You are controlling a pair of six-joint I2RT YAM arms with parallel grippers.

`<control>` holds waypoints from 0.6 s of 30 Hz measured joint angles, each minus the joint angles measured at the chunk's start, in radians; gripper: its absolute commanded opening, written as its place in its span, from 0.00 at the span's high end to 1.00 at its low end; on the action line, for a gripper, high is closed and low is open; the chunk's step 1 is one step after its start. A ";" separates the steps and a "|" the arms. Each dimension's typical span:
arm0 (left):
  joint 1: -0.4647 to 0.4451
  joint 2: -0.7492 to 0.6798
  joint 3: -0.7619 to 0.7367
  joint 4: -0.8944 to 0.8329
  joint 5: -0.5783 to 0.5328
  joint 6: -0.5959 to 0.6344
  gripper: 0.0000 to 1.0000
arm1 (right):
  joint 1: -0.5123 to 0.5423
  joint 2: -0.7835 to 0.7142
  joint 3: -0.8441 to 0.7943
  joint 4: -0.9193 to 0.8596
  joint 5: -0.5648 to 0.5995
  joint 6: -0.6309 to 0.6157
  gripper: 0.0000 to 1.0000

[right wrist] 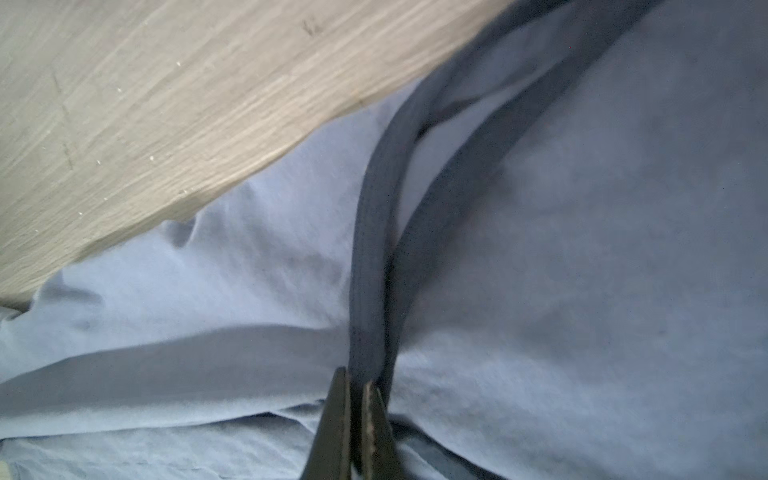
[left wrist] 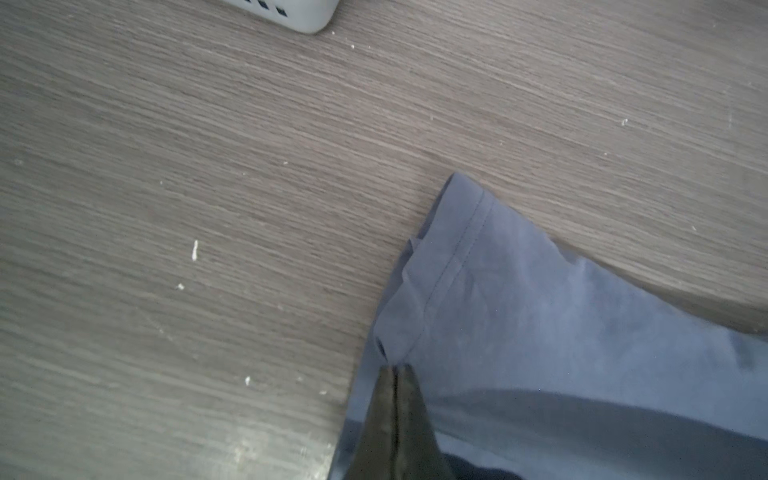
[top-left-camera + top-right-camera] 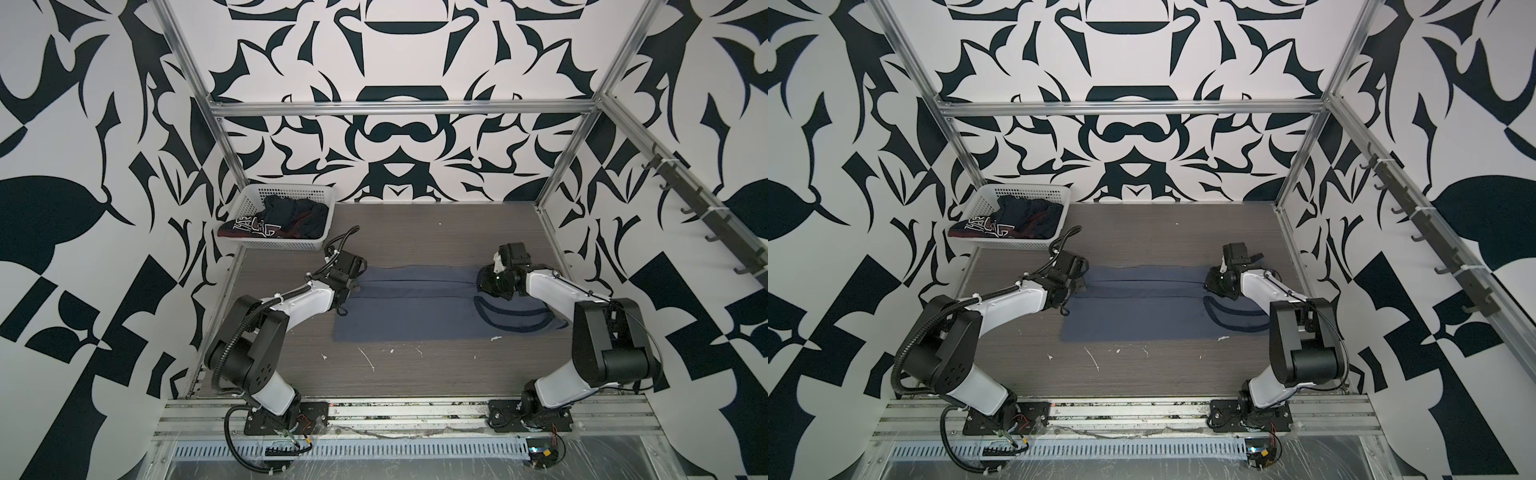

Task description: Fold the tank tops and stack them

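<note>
I will next move my right gripper a little back and down onto the tank top's lengthwise centre point(image 3: 477, 298) point(image 1: 297, 421) and let go of the strap there, because the tank top's far long edge is already folded over.
The slate grey-blue tank top point(image 3: 415, 311) point(image 3: 1142, 318) lies lengthwise across the middle of the wooden table, its far long edge folded over toward the centre. My left gripper point(image 3: 353, 287) point(image 2: 395, 368) is at its left end, shut on the stitched hem corner point(image 2: 440, 266). At the right end, my right gripper point(image 3: 482, 283) point(image 1: 355, 377) is shut on a navy-trimmed strap point(image 1: 374, 216). One more navy-trimmed strap loop rests flat near the right arm. The dark navy tank top point(image 3: 286, 220) point(image 3: 1017, 220) lies crumpled in the basket.
The white perforated basket point(image 3: 291, 188) point(image 3: 1025, 188) point(image 2: 299, 18) stands at the table's back left corner. Aluminium frame posts point(image 3: 565, 149) rise at the back corners. A hook rail point(image 3: 685, 199) runs along the right wall. Both arm bases sit on the front rail point(image 3: 415, 409).
</note>
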 measured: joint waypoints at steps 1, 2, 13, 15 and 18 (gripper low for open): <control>-0.006 -0.005 -0.009 0.000 -0.004 -0.002 0.98 | 0.000 -0.002 -0.011 0.005 0.000 0.002 1.00; -0.011 -0.008 -0.016 0.002 -0.007 -0.005 0.95 | 0.000 -0.004 -0.022 0.008 0.000 0.003 1.00; -0.026 -0.067 -0.052 -0.049 -0.085 -0.032 0.58 | 0.000 -0.064 -0.056 -0.011 0.007 0.021 0.59; -0.026 -0.116 -0.052 -0.067 -0.108 -0.032 0.50 | 0.000 -0.092 -0.051 -0.034 0.021 0.022 0.55; -0.027 -0.196 -0.053 -0.071 -0.124 -0.039 0.45 | 0.000 -0.130 -0.036 -0.064 0.039 0.018 0.51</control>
